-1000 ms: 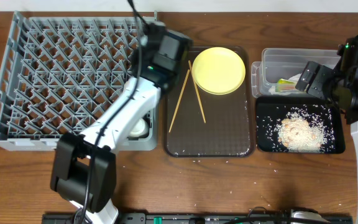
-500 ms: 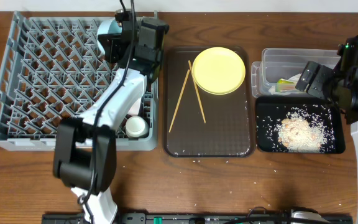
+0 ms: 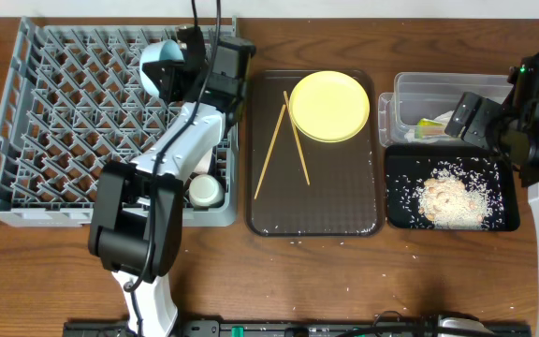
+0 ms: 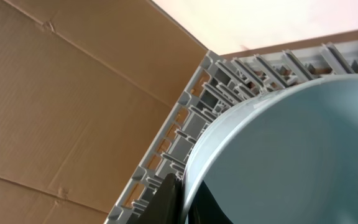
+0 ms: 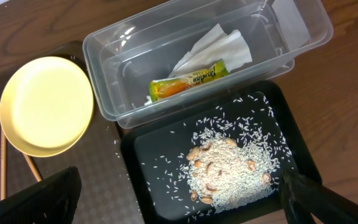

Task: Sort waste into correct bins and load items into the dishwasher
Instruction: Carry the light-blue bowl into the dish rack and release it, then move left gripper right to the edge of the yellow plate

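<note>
The light blue bowl is still above the rack's wires. My left gripper needs to lower it and move toward the rack [image 3: 54, 122] edge by the brown tray [image 3: 316, 206].
My left gripper [image 3: 182, 58] is shut on the rim of the light blue bowl [image 3: 161, 65], holding it tilted over the back right part of the grey dish rack [image 3: 54, 122]. The left wrist view shows the fingers [image 4: 182, 196] pinching the bowl's rim [image 4: 291, 149] above the rack wall [image 4: 222, 87]. A small white cup or bowl [image 3: 204, 191] sits in the rack's front right corner. The yellow plate [image 3: 328, 106] and two chopsticks [image 3: 284, 140] lie on the brown tray [image 3: 316, 206]. My right gripper [image 5: 179, 193] is open and empty above the bins.
The clear tub [image 5: 129, 68] holds the green-and-yellow wrapper [image 5: 188, 79] and white paper [image 5: 219, 46]. The black tray [image 5: 160, 155] in front of it holds rice and food scraps [image 5: 232, 171]. Cardboard [image 4: 61, 93] stands beyond the rack. Stray rice grains lie on the table in front of the trays.
My left arm swung left from the brown tray's edge to over the rack, and the blue bowl came into view and then shifted slightly forward. The right arm has not moved.
</note>
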Controlling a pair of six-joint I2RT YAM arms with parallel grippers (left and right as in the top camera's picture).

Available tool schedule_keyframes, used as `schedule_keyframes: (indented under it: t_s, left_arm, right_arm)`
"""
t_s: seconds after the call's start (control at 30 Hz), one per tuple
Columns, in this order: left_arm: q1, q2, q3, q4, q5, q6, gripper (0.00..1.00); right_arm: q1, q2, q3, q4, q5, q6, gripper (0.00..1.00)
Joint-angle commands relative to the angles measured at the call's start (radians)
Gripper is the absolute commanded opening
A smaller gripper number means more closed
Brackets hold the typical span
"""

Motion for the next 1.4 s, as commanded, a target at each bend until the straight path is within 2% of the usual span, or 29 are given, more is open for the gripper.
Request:
schedule_keyframes:
  t_s: [0.0,0.5,0.67,0.8,0.97,1.13,1.37]
  left_arm:
    - [-0.024,0.042,-0.019,0.005,-0.031,-0.003,0.07]
    - [-0.081,0.087,-0.019,-0.022,-0.031,-0.002,0.07]
    - [-0.101,0.087,-0.019,-0.072,-0.031,-0.003,0.27]
    - [-0.108,0.087,-0.019,-0.079,-0.031,-0.003,0.38]
    - [-0.117,0.087,-0.019,-0.079,-0.018,-0.002,0.41]
    - [-0.132,0.084,-0.018,-0.115,0.113,-0.006,0.42]
    - [-0.131,0.077,-0.018,-0.165,0.272,-0.080,0.49]
  right_arm:
    - [-0.008,0.005,0.002,-0.001,0.016,0.014,0.99]
    - [-0.008,0.005,0.002,0.000,0.016,0.014,0.99]
    - [-0.008,0.005,0.002,0.000,0.016,0.014,0.99]
    - [-0.008,0.005,0.002,0.000,0.016,0.014,0.99]
    - [-0.008,0.005,0.002,0.000,0.016,0.014,0.99]
    - [-0.008,0.005,0.002,0.000,0.016,0.014,0.99]
    - [-0.008,0.005,0.002,0.000,0.016,0.014,0.99]
